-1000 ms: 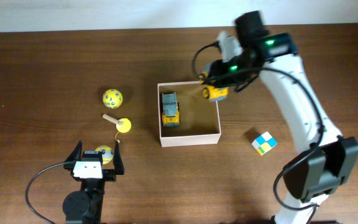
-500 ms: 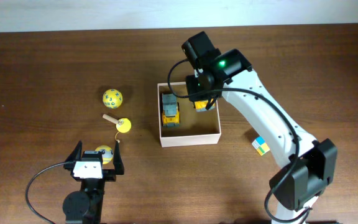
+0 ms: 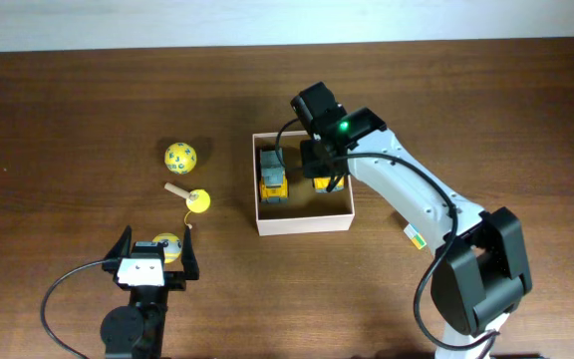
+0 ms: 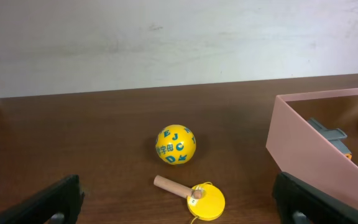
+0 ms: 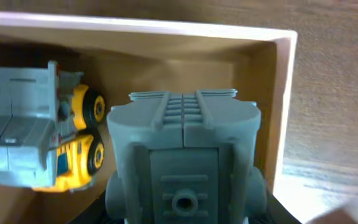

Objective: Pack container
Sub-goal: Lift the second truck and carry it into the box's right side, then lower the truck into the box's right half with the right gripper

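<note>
My right gripper needs to go down toward the container's tan bottom beside the first truck and let go of the grey and yellow truck, because that part of the bottom is open.
The container [image 3: 305,223] is a shallow square box with white walls and a tan inside, at the table's middle. A yellow and grey toy truck [image 3: 272,177] lies in its left half. My right gripper [image 3: 323,172] is down inside the right half, shut on a second yellow toy truck [image 3: 324,183]. In the right wrist view that truck's grey body [image 5: 185,155] fills the space between my fingers, with the first truck [image 5: 42,137] to its left and the container wall [image 5: 284,93] to its right. My left gripper [image 3: 152,261] is open and empty at the front left.
A yellow lettered ball [image 3: 179,156], a yellow disc with a wooden peg [image 3: 195,199] and another yellow ball [image 3: 167,244] lie left of the container. A coloured cube [image 3: 414,236] is partly hidden under my right arm. The left wrist view shows the ball [image 4: 175,144], the disc [image 4: 205,200] and the container wall [image 4: 309,149].
My right gripper has carried the second truck left from the container's right rim and lowered it inside, beside the first truck. The left arm has not moved.
</note>
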Motion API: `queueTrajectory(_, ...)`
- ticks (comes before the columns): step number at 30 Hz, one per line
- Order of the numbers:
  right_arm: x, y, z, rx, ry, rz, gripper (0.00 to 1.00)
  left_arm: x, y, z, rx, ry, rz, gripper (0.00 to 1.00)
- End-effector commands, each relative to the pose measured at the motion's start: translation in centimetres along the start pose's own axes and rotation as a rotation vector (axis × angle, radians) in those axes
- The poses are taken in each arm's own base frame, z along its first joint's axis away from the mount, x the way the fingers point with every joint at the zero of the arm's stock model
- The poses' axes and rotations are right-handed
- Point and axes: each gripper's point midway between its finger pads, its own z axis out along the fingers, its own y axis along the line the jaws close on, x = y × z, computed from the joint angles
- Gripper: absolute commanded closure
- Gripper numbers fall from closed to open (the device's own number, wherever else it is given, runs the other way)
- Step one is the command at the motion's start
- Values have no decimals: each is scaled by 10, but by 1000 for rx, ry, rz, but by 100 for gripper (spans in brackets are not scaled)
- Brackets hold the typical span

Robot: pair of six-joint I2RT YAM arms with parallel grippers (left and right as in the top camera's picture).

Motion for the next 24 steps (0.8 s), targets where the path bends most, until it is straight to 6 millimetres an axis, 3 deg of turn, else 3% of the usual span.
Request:
queueTrajectory(1,7,-2,14,7,6,24,61,2,0,0,2,3,16,1)
queueTrajectory(8,12,-3,26,4,-3,37,61,2,0,0,2,3,16,1)
queueTrajectory(21,5,-2,27,-1,-34,42,60,2,0,0,2,3,16,1)
queueTrajectory(24,5,-2,27,1,-35,42,55,2,0,0,2,3,16,1)
